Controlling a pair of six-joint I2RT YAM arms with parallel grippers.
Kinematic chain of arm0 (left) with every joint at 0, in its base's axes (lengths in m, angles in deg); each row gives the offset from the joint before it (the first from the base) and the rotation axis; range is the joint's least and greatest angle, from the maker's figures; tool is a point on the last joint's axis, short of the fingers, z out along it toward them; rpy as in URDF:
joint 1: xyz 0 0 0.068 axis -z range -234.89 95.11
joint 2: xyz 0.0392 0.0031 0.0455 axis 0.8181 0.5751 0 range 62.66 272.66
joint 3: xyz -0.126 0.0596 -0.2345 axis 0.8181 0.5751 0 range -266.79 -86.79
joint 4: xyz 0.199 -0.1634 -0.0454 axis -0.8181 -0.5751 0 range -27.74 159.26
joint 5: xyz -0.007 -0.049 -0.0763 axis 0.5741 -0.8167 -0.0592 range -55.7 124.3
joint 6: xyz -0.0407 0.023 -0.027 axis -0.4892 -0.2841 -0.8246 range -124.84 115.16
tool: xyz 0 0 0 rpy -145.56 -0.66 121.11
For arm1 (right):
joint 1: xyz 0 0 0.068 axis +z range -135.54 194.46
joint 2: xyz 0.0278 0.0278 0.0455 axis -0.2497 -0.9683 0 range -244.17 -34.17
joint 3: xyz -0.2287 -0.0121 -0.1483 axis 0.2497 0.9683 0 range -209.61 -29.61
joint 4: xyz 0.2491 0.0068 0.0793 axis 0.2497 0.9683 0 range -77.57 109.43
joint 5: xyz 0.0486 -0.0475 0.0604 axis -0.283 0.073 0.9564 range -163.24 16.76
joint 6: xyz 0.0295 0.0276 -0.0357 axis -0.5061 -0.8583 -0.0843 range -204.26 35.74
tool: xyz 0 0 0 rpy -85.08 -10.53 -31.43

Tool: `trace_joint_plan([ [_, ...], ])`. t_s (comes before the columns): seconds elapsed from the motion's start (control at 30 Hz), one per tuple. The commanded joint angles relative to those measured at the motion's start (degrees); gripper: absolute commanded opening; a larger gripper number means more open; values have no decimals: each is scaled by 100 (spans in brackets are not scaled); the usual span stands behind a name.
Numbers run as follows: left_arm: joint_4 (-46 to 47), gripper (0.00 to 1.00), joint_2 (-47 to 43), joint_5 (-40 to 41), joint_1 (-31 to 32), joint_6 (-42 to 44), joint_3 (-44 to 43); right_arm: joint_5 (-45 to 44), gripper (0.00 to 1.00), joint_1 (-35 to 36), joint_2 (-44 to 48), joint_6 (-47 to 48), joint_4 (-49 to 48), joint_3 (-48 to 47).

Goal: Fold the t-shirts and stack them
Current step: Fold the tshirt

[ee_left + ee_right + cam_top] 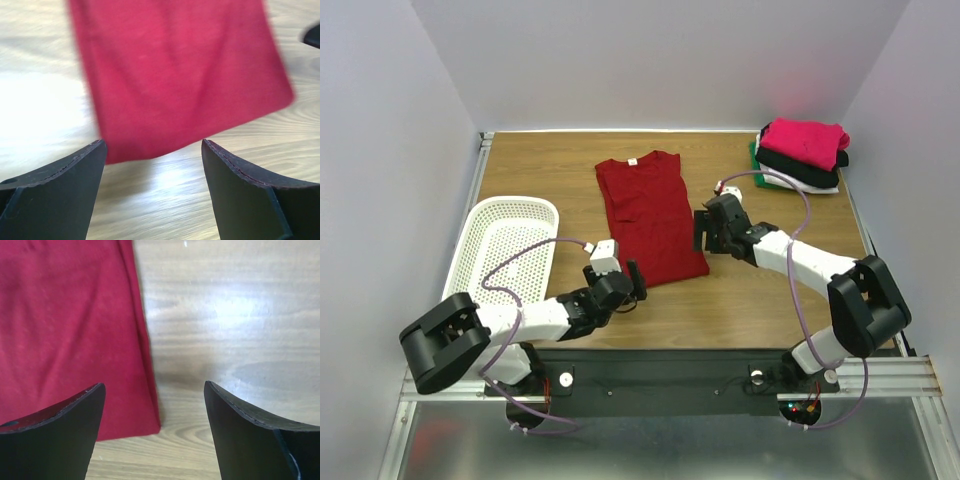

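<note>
My right gripper moves down and back onto the dark red t-shirt's near corner (704, 270) (153, 428) next, because it lies flat below and back of the open fingers.
The dark red t-shirt (650, 215) lies flat on the wooden table, its sides folded in to a long strip, collar at the far end. My left gripper (636, 281) is open and empty just off the shirt's near hem, which fills the top of the left wrist view (175, 75). My right gripper (705, 230) is open and empty beside the shirt's right edge; the right wrist view shows that edge and near corner (70, 335). A folded stack sits at the far right: pink t-shirt (807, 140) on top, black (798, 167) below, white and green edges under them.
A white perforated plastic basket (510, 250) stands at the left of the table (760, 300). A metal rail runs along the near edge by the arm bases. Walls close in the table on three sides.
</note>
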Motion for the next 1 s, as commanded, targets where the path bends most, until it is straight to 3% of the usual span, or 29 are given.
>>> trace_joint_plan([
  [0.0, -498, 88, -351, 387, -58, -437, 217, 52, 84, -7, 9, -199, -189, 98],
  [0.63, -559, 85, -396, 264, -119, -499, 349, 543, 65, 151, -677, -392, -303, 432],
  [0.97, -603, 85, -396, 237, -119, -491, 323, 544, 62, 538, -440, -656, -303, 758],
])
